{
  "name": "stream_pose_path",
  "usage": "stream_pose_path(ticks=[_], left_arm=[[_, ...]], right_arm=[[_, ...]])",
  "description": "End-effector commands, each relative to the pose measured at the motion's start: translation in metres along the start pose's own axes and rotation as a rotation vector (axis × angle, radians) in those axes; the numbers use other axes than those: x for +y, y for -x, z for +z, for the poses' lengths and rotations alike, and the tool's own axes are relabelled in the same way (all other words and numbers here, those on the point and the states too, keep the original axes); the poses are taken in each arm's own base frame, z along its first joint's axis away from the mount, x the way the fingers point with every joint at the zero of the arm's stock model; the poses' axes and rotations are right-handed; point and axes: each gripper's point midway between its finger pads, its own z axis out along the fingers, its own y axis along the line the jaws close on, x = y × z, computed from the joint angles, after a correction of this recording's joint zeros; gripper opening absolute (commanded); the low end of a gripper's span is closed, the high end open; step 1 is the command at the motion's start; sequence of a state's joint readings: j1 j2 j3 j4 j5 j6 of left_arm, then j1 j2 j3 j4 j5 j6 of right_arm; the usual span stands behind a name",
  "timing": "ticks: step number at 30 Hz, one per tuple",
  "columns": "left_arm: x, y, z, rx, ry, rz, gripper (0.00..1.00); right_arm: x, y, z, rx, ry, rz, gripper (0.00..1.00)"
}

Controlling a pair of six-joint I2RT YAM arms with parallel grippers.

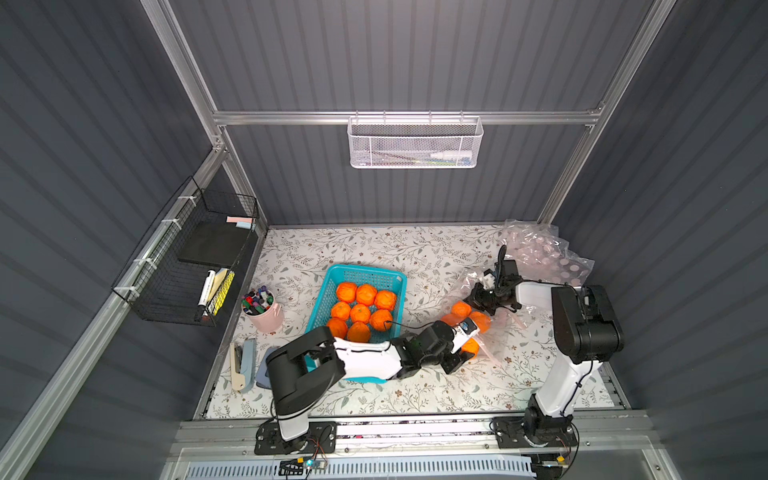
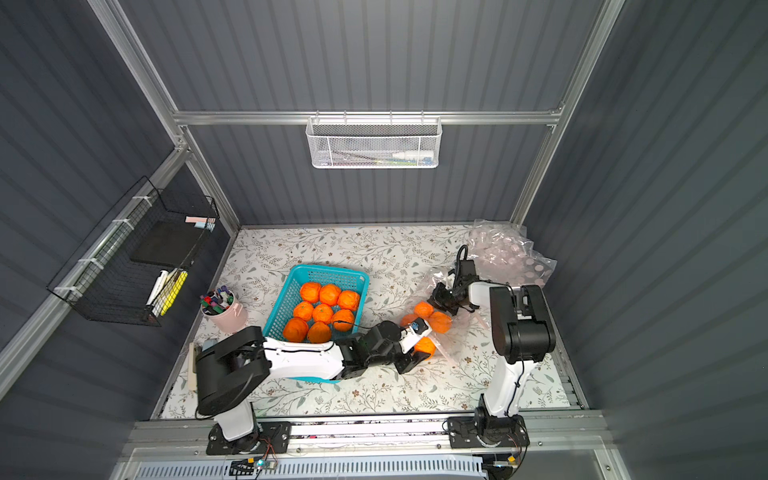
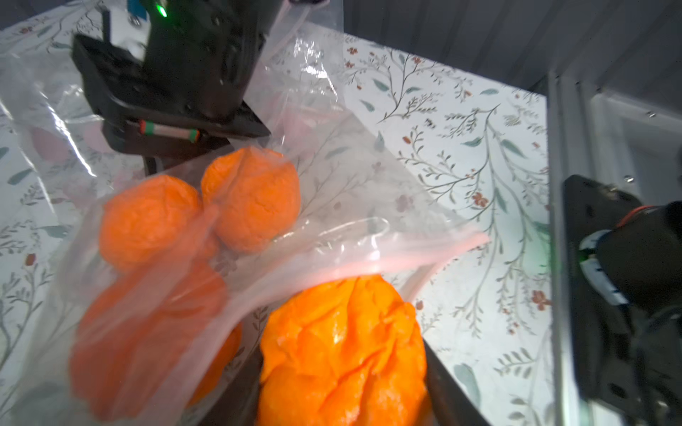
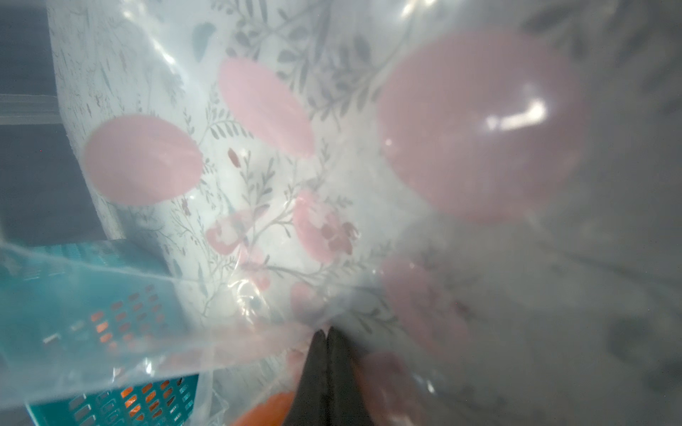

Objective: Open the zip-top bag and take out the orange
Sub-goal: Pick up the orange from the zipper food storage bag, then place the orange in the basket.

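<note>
My left gripper is holding the orange. It will next rise over the teal basket's rim, go down to the bare bottom of the teal basket (image 1: 385, 334) beside it, away from the bag, and let go of the orange.
The clear zip-top bag (image 1: 505, 322) with pink dots lies right of centre on the floral table, its mouth turned toward my left arm. At least three oranges (image 3: 147, 221) (image 3: 254, 199) sit inside it behind the film. My left gripper (image 1: 471, 348) is at the mouth and shut on a crinkled orange (image 3: 343, 354), with a dark finger (image 3: 446, 391) pressed against each side. This orange (image 2: 426, 346) lies just outside the pink zip strip (image 3: 369, 265). My right gripper (image 1: 473, 297) is shut on the bag's film at the far side, its fingertips (image 4: 326, 332) pinched together with plastic around them.
A teal basket (image 1: 332, 282) holding several oranges stands left of the bag, partly under my left arm. A pink cup of markers (image 1: 266, 316) and a stapler (image 1: 243, 363) sit at the left edge. Crumpled empty bags (image 1: 540, 249) lie in the back right corner.
</note>
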State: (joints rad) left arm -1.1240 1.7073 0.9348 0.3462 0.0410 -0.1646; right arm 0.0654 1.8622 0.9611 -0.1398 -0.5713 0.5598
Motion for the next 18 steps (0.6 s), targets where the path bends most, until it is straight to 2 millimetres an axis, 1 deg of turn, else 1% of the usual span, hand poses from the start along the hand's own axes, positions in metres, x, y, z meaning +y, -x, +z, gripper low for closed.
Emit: stream_pose_path(ticks=[1,3,5,7,9,12,15,18], left_arm=[[0.006,0.008,-0.042,0.029,0.041,-0.065,0.46],[0.019,0.015,-0.069,0.043,0.119,-0.09,0.47],[0.041,0.022,-0.095,0.046,0.228,-0.134,0.48],[0.063,0.022,-0.119,0.053,0.306,-0.208,0.49],[0.085,0.012,-0.139,0.081,0.377,-0.299,0.49],[0.104,-0.008,-0.163,0.125,0.475,-0.4,0.49],[0.112,-0.023,-0.18,0.136,0.541,-0.488,0.5],[0.115,-0.039,-0.186,0.14,0.55,-0.581,0.5]], right_arm=[[-0.019,-0.016,0.009,0.054,-0.05,0.035,0.03],[-0.019,-0.017,0.01,0.057,-0.049,0.039,0.03],[-0.02,-0.017,0.009,0.058,-0.049,0.04,0.03],[-0.02,-0.017,0.009,0.057,-0.048,0.04,0.02],[-0.02,-0.017,0.009,0.059,-0.048,0.04,0.03],[-0.019,-0.017,0.009,0.06,-0.047,0.037,0.03],[-0.019,-0.017,0.009,0.063,-0.047,0.036,0.03],[-0.019,-0.016,0.009,0.061,-0.048,0.037,0.03]])
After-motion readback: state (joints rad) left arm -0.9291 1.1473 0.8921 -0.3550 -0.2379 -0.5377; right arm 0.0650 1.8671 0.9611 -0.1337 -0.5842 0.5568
